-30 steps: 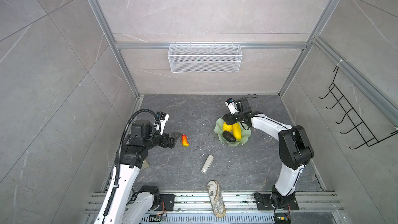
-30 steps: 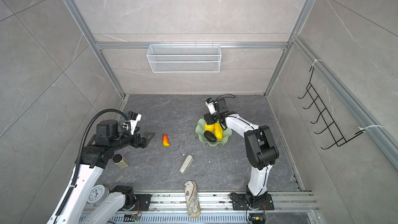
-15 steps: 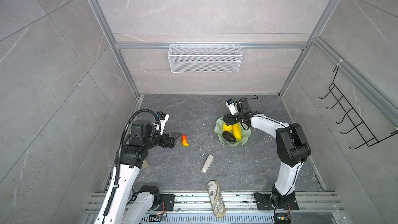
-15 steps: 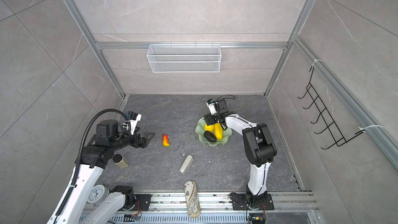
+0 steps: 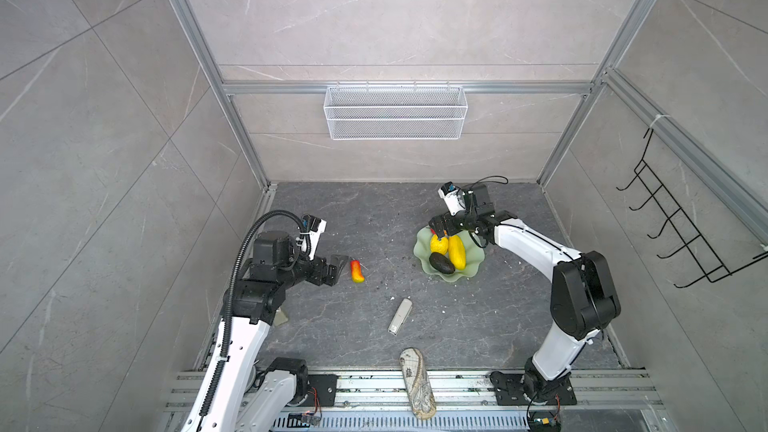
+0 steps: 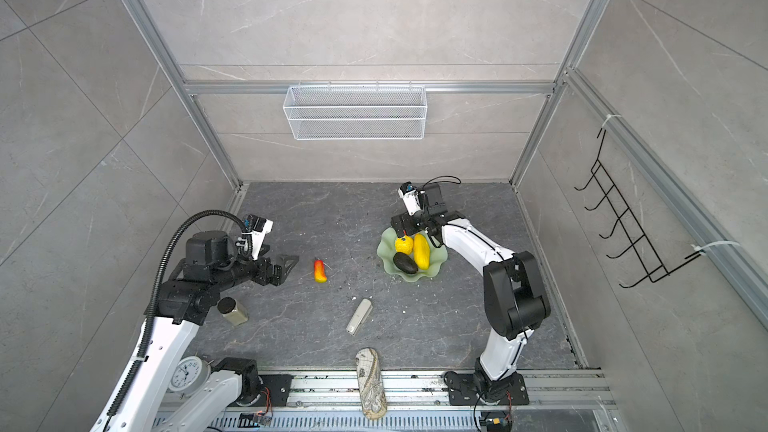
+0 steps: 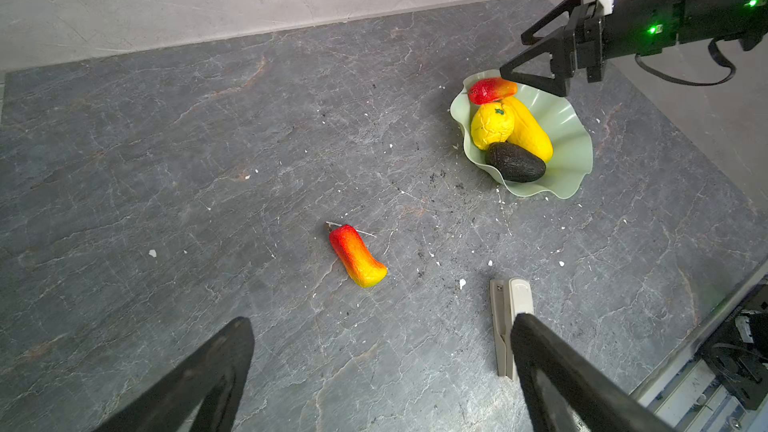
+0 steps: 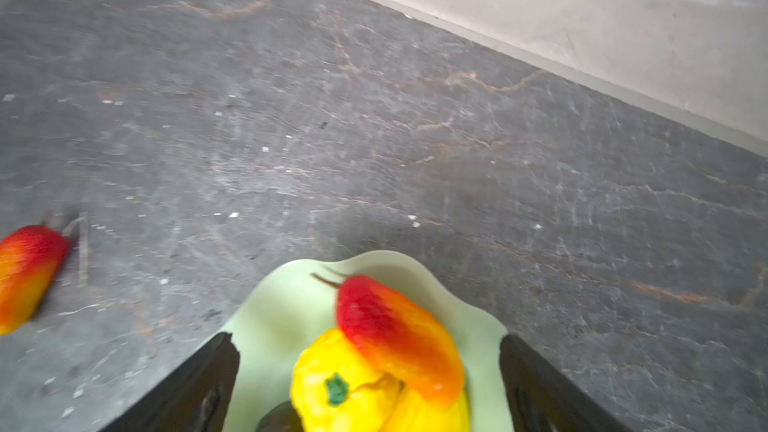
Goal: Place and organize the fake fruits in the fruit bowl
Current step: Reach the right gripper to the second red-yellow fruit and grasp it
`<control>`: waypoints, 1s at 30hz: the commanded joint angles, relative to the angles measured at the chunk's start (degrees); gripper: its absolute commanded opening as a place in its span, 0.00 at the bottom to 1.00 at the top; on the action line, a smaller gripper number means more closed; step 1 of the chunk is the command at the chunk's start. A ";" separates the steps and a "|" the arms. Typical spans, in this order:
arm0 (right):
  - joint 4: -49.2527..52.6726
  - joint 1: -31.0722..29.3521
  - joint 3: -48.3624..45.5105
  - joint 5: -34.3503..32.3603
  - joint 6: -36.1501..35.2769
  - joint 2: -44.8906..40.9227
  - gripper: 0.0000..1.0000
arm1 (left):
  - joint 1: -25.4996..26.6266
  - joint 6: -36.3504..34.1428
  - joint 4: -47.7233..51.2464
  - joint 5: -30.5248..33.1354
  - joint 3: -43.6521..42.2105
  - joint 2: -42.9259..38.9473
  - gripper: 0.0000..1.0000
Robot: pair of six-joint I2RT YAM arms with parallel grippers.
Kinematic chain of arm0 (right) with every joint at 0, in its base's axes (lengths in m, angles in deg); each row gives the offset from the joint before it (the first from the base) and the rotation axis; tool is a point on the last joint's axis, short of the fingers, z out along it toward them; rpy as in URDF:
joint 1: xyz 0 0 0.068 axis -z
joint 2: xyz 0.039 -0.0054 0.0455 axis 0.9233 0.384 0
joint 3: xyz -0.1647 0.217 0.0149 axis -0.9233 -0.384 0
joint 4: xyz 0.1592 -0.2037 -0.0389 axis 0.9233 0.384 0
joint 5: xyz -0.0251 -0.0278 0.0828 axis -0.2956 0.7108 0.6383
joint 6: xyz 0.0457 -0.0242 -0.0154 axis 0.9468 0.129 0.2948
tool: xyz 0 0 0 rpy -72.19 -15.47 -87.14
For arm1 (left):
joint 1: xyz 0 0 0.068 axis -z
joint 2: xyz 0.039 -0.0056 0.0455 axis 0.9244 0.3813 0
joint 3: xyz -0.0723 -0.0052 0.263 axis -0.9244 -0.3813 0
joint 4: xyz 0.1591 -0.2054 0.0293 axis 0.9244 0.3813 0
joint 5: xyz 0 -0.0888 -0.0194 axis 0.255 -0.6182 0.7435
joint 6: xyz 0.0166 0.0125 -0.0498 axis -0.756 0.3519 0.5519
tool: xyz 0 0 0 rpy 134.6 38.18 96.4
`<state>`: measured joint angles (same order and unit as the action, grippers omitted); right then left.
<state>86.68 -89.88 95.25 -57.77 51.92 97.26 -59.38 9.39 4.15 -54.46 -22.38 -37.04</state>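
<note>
The open right gripper moves past the bowl's rim and down around the red-to-yellow fruit on the floor below it next, toward my left gripper.
The pale green fruit bowl [image 5: 473, 268] [image 6: 434, 271] stands right of the middle of the floor. In it lie a round yellow fruit [image 5: 439, 244], a long yellow one [image 5: 456, 252] and a blackish one [image 5: 441, 263]. A red-to-yellow fruit [image 7: 492, 90] [image 8: 399, 334] rests on top of the yellow ones at the far rim. My right gripper [image 5: 440, 228] [image 8: 365, 340] hovers open over that fruit, both fingers apart from it. Another red-to-yellow fruit [image 5: 356, 271] [image 7: 357, 256] lies on the floor. Just left of it my left gripper [image 5: 337, 270] [image 7: 382, 326] is open and empty.
A silver-white device [image 5: 400, 316] lies near the middle front, and a map-patterned case [image 5: 417, 382] sits on the front rail. A wire basket [image 5: 395, 112] hangs on the back wall and a black hook rack [image 5: 681, 234] on the right wall. A small jar [image 6: 232, 311] stands under the left arm.
The right gripper has opened wider over the bowl's far rim, and the red-to-yellow fruit now lies free on the yellow fruits. The left arm has not moved.
</note>
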 commanded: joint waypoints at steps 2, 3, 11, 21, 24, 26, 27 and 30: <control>5.05 -10.22 2.66 -0.02 1.62 -0.95 1.00 | -0.30 -0.85 -0.38 -1.28 -0.04 0.09 1.00; 5.09 -12.26 3.16 -0.14 2.91 -0.39 1.00 | -0.30 -0.82 -0.35 -1.26 -0.04 0.10 1.00; 1.98 -25.35 9.31 -0.38 13.32 9.91 1.00 | -0.30 -0.74 -0.35 -1.44 -0.03 -0.05 1.00; 2.61 -31.42 20.80 -5.33 22.06 24.87 0.88 | -0.29 -0.83 -0.34 -1.28 -0.07 -0.61 1.00; 3.89 -31.42 23.08 -7.44 23.08 27.41 0.81 | -0.30 -0.83 -0.30 -1.46 -0.03 -0.74 1.00; 5.14 -31.43 24.93 -7.87 23.07 29.26 0.78 | -0.30 -0.81 -0.35 -1.53 -0.06 -0.89 1.00; 5.56 -31.49 25.71 -7.91 23.03 30.06 0.76 | -0.30 -0.89 -0.35 -1.50 -0.08 -0.92 1.00; 6.95 -31.45 28.42 -8.29 23.48 32.95 0.68 | -0.30 -0.91 -0.35 -1.46 -0.08 -0.90 1.00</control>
<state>90.59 -121.35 120.91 -64.35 73.87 127.49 -59.38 9.39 4.15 -54.48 -22.38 -37.15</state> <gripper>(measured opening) 0.693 0.999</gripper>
